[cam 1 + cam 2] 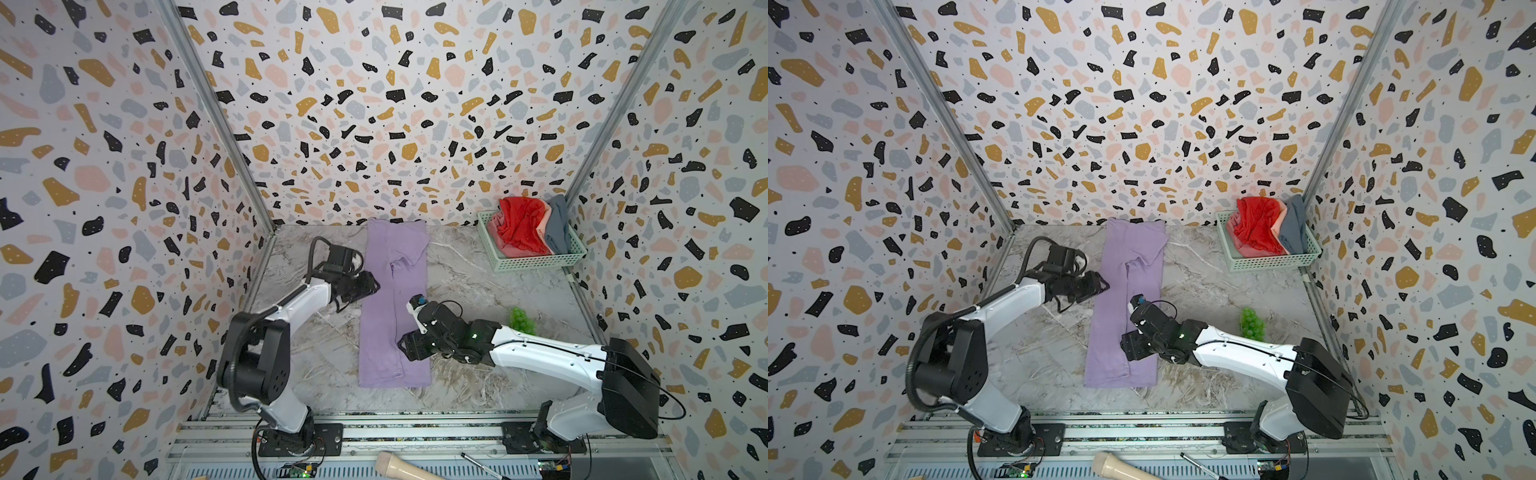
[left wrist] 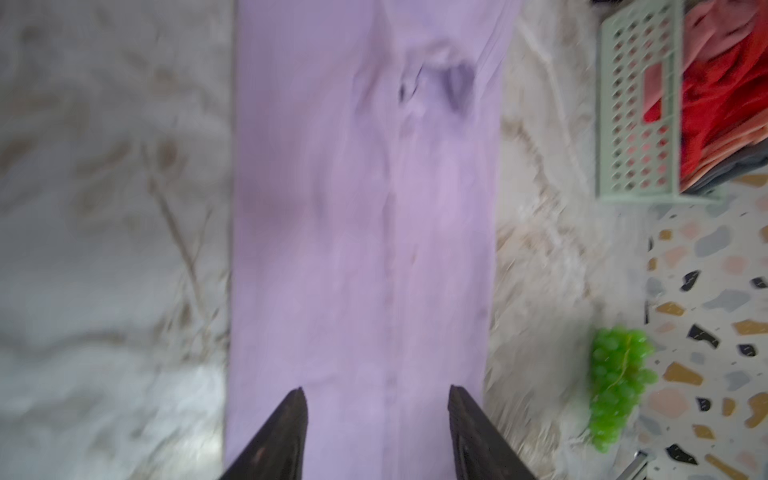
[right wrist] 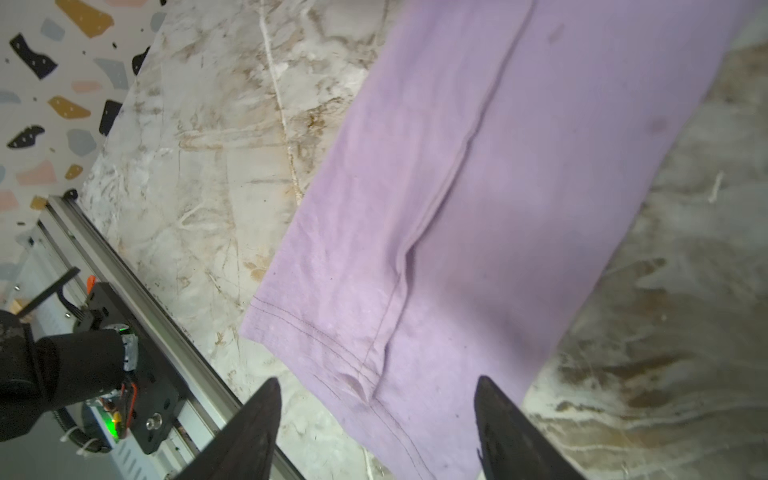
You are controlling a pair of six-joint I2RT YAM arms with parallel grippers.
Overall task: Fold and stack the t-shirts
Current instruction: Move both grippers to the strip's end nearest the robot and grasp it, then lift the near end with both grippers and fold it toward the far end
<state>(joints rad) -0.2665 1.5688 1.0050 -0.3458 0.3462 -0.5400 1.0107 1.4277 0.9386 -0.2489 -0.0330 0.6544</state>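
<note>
The folded t-shirt still lies at full length. So my open right gripper moves back toward the bar and down onto the t-shirt hem's corner nearest the grapes (image 3: 457, 468) next.
A lavender-purple t-shirt (image 1: 392, 307) (image 1: 1125, 307) lies flat on the marble table, folded lengthwise into a long narrow strip, in both top views. My left gripper (image 1: 375, 286) (image 1: 1106, 286) hovers at its left edge about halfway along; in the left wrist view the gripper (image 2: 376, 390) is open above the cloth (image 2: 361, 208). My right gripper (image 1: 402, 345) (image 1: 1124, 345) is over the strip's near right part. In the right wrist view it (image 3: 377, 379) is open and empty, above the hem (image 3: 365, 374). The red t-shirt (image 1: 521, 226), the salmon pink one (image 1: 495, 229) and the blue-grey one (image 1: 559, 228) are heaped in the basket.
The pale green mesh basket (image 1: 536, 262) (image 1: 1271, 262) (image 2: 636, 124) stands at the back right corner. A bunch of green grapes (image 1: 521, 321) (image 1: 1252, 323) (image 2: 619, 386) lies on the table just behind the right arm. Patterned walls enclose three sides; a metal rail (image 3: 174, 332) runs along the front.
</note>
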